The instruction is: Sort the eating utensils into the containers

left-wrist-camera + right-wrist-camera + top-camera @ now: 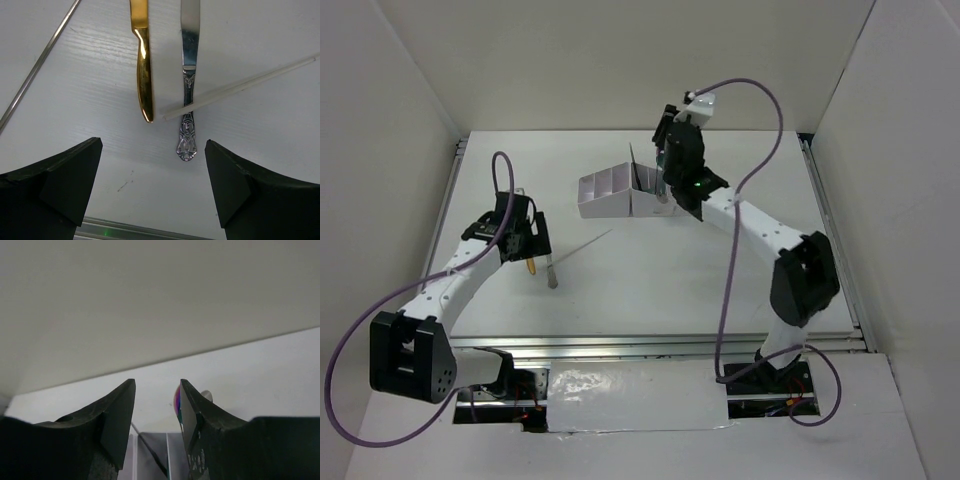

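My left gripper turns slightly and comes down next, straddling only the gold. The gold handle's blade end (143, 40) lies below with the silver knife (187, 100) close beside it.
My left gripper (523, 243) is open and empty, low over the table. In the left wrist view (155, 185) a gold-handled piece (144, 75) and a silver knife (187, 100) lie side by side just ahead of it. A thin pale stick (240, 87) crosses the knife's handle. The white organizer box (605, 205) stands at the middle back. My right gripper (667, 180) is open over its right end (157, 390). An iridescent spoon's bowl (176, 402) stands against its right finger, with a silver spoon bowl (207, 396) behind. A black knife (152, 455) leans in a compartment below.
A thin silver stick (35, 70) lies diagonally left of the gold piece. In the top view a thin stick (585, 243) lies between the left gripper and the box. White walls enclose the table on three sides. A metal rail (660, 345) runs along the near edge.
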Robot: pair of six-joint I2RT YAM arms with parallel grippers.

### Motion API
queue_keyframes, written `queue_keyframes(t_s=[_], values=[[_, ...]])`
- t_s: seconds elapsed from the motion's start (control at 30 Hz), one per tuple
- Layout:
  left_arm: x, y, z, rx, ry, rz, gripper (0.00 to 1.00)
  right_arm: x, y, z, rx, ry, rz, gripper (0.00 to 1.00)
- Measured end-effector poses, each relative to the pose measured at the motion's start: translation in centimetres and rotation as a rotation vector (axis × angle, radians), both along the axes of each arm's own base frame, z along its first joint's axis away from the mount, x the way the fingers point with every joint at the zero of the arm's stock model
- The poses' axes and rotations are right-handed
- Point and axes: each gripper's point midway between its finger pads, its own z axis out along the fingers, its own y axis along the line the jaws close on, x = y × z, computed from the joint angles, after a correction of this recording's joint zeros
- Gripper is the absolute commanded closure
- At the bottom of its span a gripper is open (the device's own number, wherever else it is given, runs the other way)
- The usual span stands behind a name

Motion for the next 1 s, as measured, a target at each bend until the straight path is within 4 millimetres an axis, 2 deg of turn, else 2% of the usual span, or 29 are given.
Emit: queue_keyframes(t_s=[0.03,0.13,0.17,0.23,0.3,0.4,0.53,0.63,0.7,0.77,0.9,1.0], values=[[0.0,0.2,-0.1,0.002,0.003,0.01,0.03,-1.0,-0.3,2.0,0.023,-0.027,0.012,0.5],[0.2,0.9,-0.4,0.017,0.029,0.045,0.13,-4.2,-1.3,7.0,0.095,-0.094,0.061,0.47],[0.5,1.0,-0.5,0.023,0.04,0.062,0.19,-5.3,-1.6,7.9,0.116,-0.102,0.075,0.45],[1.9,1.3,-0.2,0.039,0.06,0.085,0.23,-7.7,-2.1,9.0,0.164,-0.119,0.114,0.45],[3.8,1.2,0.1,0.046,0.058,0.106,0.28,-9.9,-2.2,7.7,0.196,-0.093,0.153,0.44],[5.9,1.5,0.6,0.064,0.038,0.137,0.26,-12.4,-2.0,4.4,0.212,-0.019,0.196,0.44],[5.6,2.8,0.4,0.089,0.052,0.189,0.22,-14.5,-1.4,-0.3,0.215,0.091,0.241,0.44],[5.2,4.7,0.1,0.091,0.068,0.24,0.2,-15.6,-1.6,-2.7,0.212,0.152,0.253,0.43],[5.0,5.6,-0.3,0.089,0.088,0.264,0.19,-15.9,-1.6,-3.4,0.217,0.169,0.256,0.43],[5.0,5.7,-1.2,0.084,0.112,0.266,0.19,-16.1,-1.6,-3.7,0.219,0.178,0.262,0.43],[5.0,4.2,-4.5,0.07,0.202,0.225,0.17,-16.3,-1.4,-3.7,0.225,0.182,0.278,0.43],[4.7,3.4,-6.8,0.057,0.259,0.222,0.23,-16.5,-1.3,-4.0,0.228,0.19,0.287,0.43]])
